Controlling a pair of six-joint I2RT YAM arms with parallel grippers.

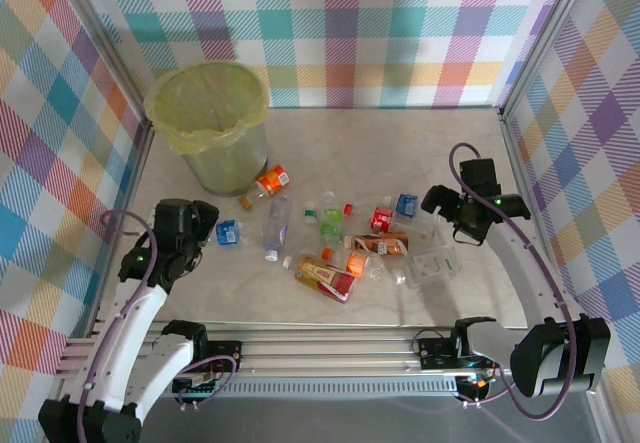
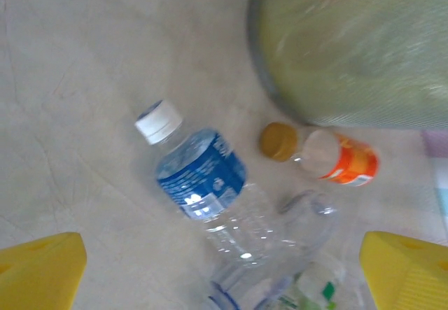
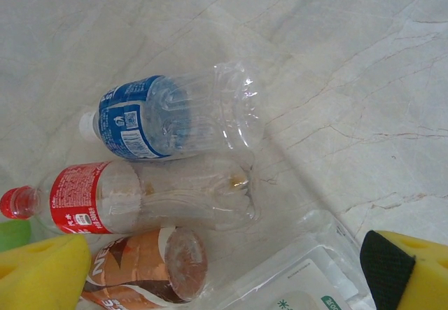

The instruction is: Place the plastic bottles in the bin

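The blue label of the white-capped bottle lies below the left gripper. The left gripper needs to lower its open fingers around it next, one at each side, and close.
The plastic bottles lie scattered across the middle of the table, clear with orange, red, blue and green labels. The bin, a round bucket lined with a yellow-green bag, stands at the back left. My left gripper hovers open beside a blue-labelled bottle. From the left wrist, that white-capped bottle lies between and ahead of my yellow fingertips, with an orange-labelled bottle by the bin. My right gripper is open above a blue-labelled bottle and a red-labelled bottle.
A brown-labelled bottle and a flat clear plastic container lie near my right fingers. Caps sit on the bottles. Checked walls close in the left, back and right sides; a metal rail runs along the near edge.
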